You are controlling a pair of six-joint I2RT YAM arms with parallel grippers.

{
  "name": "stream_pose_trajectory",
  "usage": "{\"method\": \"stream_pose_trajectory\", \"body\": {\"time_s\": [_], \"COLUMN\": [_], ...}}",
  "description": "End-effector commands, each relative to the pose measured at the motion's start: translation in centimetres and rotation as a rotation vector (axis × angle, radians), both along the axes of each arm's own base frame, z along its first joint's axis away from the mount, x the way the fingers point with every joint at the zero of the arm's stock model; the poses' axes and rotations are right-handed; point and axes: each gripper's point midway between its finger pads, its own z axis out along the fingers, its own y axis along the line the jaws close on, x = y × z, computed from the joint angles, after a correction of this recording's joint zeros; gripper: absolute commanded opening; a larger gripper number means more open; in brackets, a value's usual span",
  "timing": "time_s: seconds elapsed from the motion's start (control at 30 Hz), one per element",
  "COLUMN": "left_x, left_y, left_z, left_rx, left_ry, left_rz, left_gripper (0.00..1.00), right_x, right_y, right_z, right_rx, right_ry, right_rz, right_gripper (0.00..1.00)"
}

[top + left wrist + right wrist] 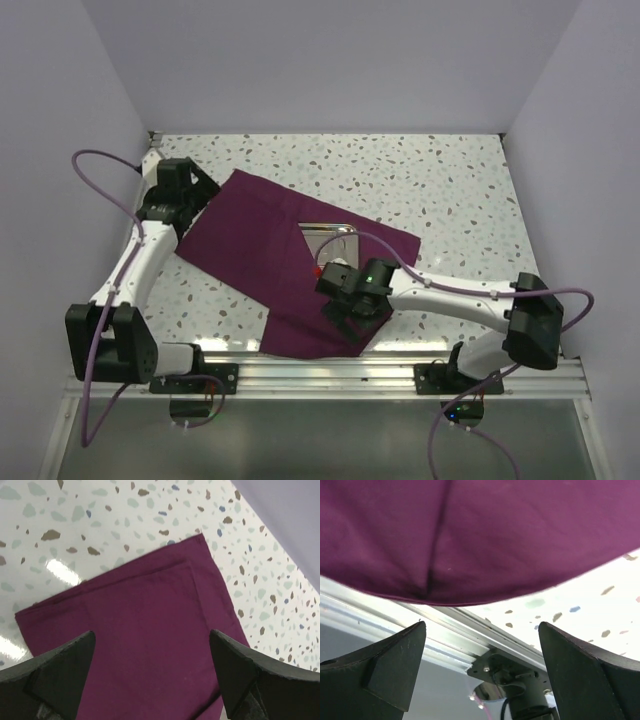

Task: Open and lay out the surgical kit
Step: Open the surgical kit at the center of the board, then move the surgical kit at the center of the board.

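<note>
I should swing my right gripper outward next and lower it onto the cloth's corner past the tray, since that corner lies outward, to its right in the top view.
The dark purple cloth wrap (270, 260) lies spread on the speckled table, partly unfolded. The small steel tray (328, 238) shows at its middle, partly behind my right arm. A small red item (316, 269) shows beside my right wrist; scissors, forceps and tweezers are hidden. My left gripper (200, 205) is open over the cloth's far left corner (150, 630). My right gripper (348, 318) is open and empty above the cloth's near edge (470, 545), facing the table's front rail.
The aluminium rail (330, 375) and the arm bases run along the table's near edge; the rail and a base mount (515, 680) show in the right wrist view. Lavender walls enclose the table on three sides. Bare speckled tabletop (440, 180) lies at the far right.
</note>
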Motion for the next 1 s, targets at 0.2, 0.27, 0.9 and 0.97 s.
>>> {"method": "stream_pose_trajectory", "body": {"time_s": [0.2,0.27,0.9,0.97], "left_x": [-6.7,-6.5,-6.7,-6.7], "left_y": [-0.3,-1.3,-4.4,-4.5], "left_z": [-1.6,-2.5,-5.6,-5.7], "left_rx": [-0.005,-0.023,-0.004,0.003], "left_ry": [0.040,0.043,0.114,0.113], "left_rz": [0.003,-0.062,-0.323,-0.338], "left_gripper": [1.00,0.99,0.99,0.99], "right_x": [3.6,5.3,22.1,23.2], "right_y": [-3.3,-3.6,-11.7,-11.4], "right_z": [3.3,3.1,-6.6,-7.3], "right_rx": [0.403,0.516,0.329,0.334], "right_ry": [-0.028,0.013,0.055,0.055], "right_rz": [-0.687,-0.820,-1.339,-1.350], "right_gripper": [0.99,0.98,0.91,0.83]}}
